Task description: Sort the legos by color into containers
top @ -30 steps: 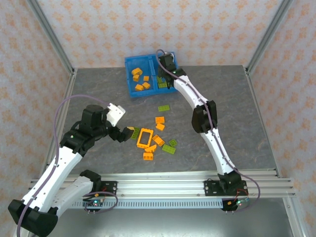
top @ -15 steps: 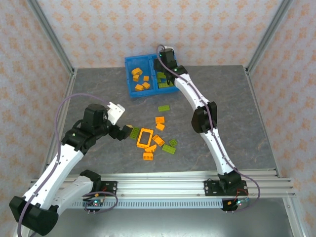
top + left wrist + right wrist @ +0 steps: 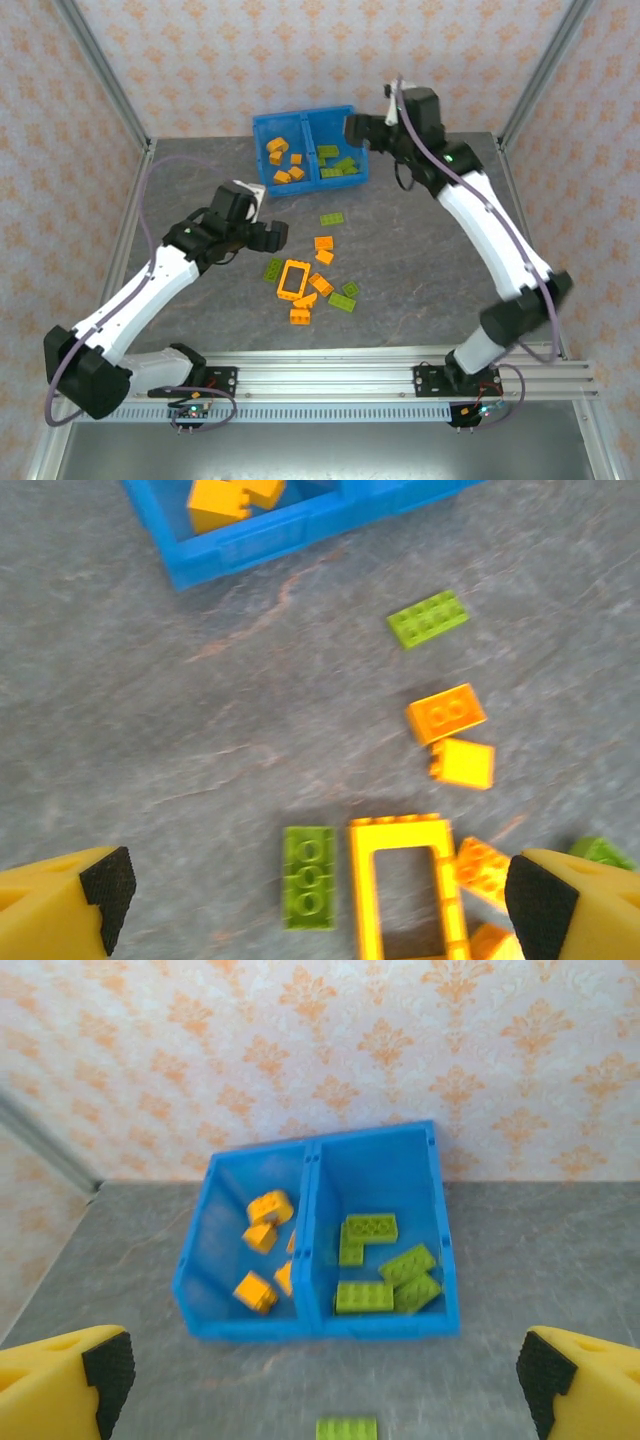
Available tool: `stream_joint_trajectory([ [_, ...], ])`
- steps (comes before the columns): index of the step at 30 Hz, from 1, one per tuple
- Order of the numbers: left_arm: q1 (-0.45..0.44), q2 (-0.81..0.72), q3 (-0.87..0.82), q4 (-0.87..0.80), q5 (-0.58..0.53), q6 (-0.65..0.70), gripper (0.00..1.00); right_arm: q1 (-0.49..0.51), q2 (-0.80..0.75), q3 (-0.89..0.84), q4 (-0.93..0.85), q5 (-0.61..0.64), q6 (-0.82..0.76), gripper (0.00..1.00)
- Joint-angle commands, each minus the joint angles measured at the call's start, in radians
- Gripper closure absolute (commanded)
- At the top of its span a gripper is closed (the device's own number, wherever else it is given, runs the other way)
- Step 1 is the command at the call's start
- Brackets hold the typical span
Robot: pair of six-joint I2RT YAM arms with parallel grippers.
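Observation:
The orange brick is the one nearest the green plate. My left gripper needs to move down to that brick next.
The blue bin (image 3: 310, 187) stands at the back of the table, with orange legos (image 3: 283, 160) in its left compartment and lime green legos (image 3: 340, 162) in its right one. The right wrist view gives the same bin (image 3: 330, 1325) from the front. My right gripper (image 3: 352, 128) (image 3: 320, 1375) hangs open and empty beside the bin's right end. Loose legos lie mid-table, among them the orange frame (image 3: 294, 280) (image 3: 405, 885) and a green brick (image 3: 272, 268) (image 3: 310, 876). My left gripper (image 3: 278, 236) (image 3: 320, 905) is open and empty above these two.
More loose bricks lie on the grey table: a green plate (image 3: 332, 218) (image 3: 428, 618) (image 3: 347, 1428), two orange bricks (image 3: 323, 243) (image 3: 446, 712), and two green ones (image 3: 345, 296) on the pile's right side. Metal frame posts and patterned walls close in the table.
My right gripper has opened and drawn back from over the bin's right compartment to its right end. My left gripper has moved right and back, over the loose pile.

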Motion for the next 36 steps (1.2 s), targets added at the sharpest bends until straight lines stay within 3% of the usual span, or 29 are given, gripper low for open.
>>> stream_joint_trajectory([
  [1, -0.084, 0.124, 0.080, 0.021, -0.125, -0.247, 0.02, -0.005, -0.126, -0.177, -0.063, -0.028, 0.015, 0.01],
  [6, -0.185, 0.362, 0.217, -0.027, -0.173, -0.413, 0.00, -0.005, -0.338, -0.365, -0.111, -0.028, 0.102, 0.01],
  [10, -0.214, 0.508, 0.289, -0.020, -0.186, -0.491, 0.00, -0.005, -0.429, -0.453, -0.146, -0.052, 0.183, 0.01],
  [20, -0.216, 0.803, 0.462, -0.021, -0.158, -0.524, 0.02, -0.004, -0.543, -0.594, -0.230, -0.177, 0.254, 0.01],
  [31, -0.217, 0.950, 0.576, -0.087, -0.194, -0.554, 0.29, -0.004, -0.589, -0.673, -0.258, -0.291, 0.259, 0.01],
  [36, -0.215, 0.977, 0.591, -0.109, -0.198, -0.578, 0.49, -0.002, -0.586, -0.669, -0.254, -0.295, 0.253, 0.01],
])
